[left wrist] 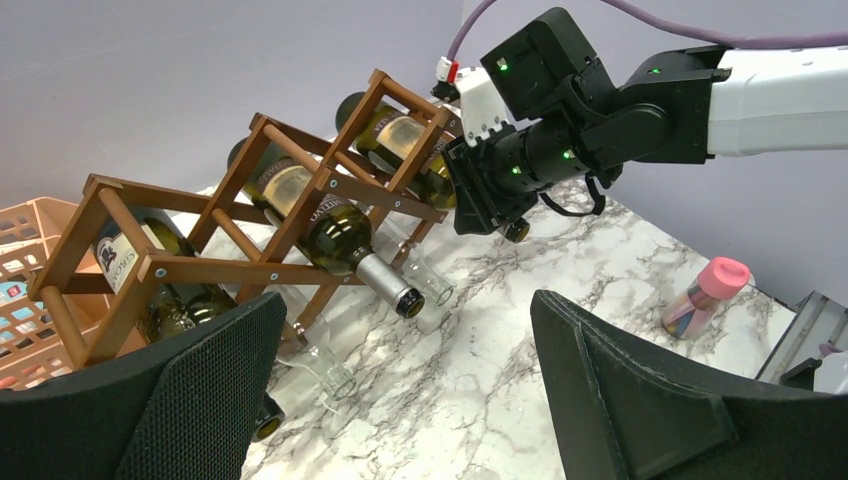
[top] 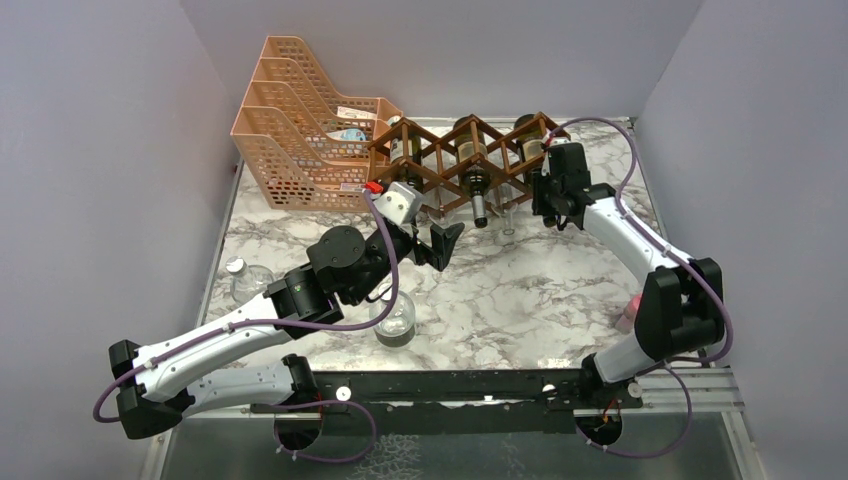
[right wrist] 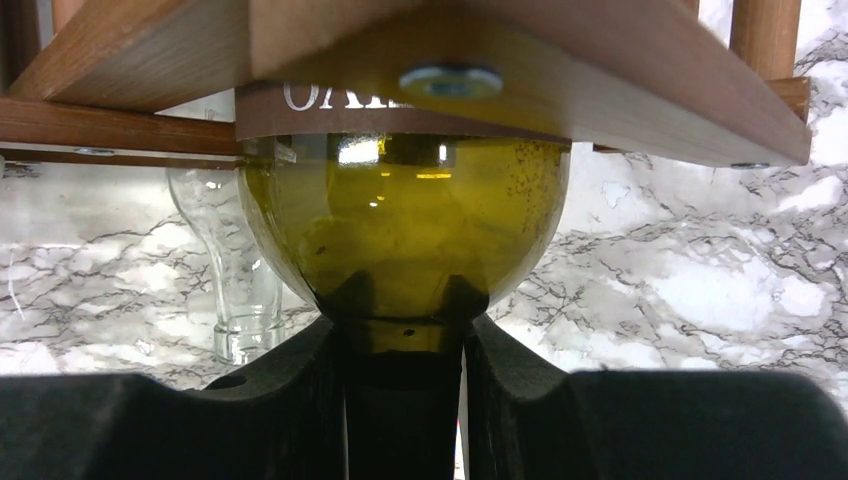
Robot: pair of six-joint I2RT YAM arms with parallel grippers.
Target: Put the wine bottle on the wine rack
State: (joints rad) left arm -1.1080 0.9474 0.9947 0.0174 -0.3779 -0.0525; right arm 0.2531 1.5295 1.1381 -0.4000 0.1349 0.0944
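Observation:
The robot should next push the neck in its right gripper outward toward the rack opening farthest from the tray and release it, since the shoulder [right wrist: 405, 230] sticks out.
The reddish-brown wooden wine rack [top: 470, 165] stands at the back of the marble table with three dark green bottles in its upper openings. My right gripper [top: 547, 205] is shut on the neck of the rightmost wine bottle [top: 530, 140], which lies in the rack's right opening. In the right wrist view the fingers [right wrist: 300, 400] clamp the neck just below the bottle's olive-green shoulder [right wrist: 405, 230], under a rack slat [right wrist: 520, 80]. My left gripper [top: 440, 243] is open and empty in front of the rack; its view shows the rack [left wrist: 250, 200] and the right gripper [left wrist: 490, 190].
A peach perforated tiered tray [top: 300, 120] stands left of the rack. Clear glass bottles [left wrist: 430, 280] lie on the table under the rack. A glass jar [top: 395, 320] and a clear bottle [top: 245, 280] stand near the left arm. A pink-capped bottle [left wrist: 705, 295] stands at the right.

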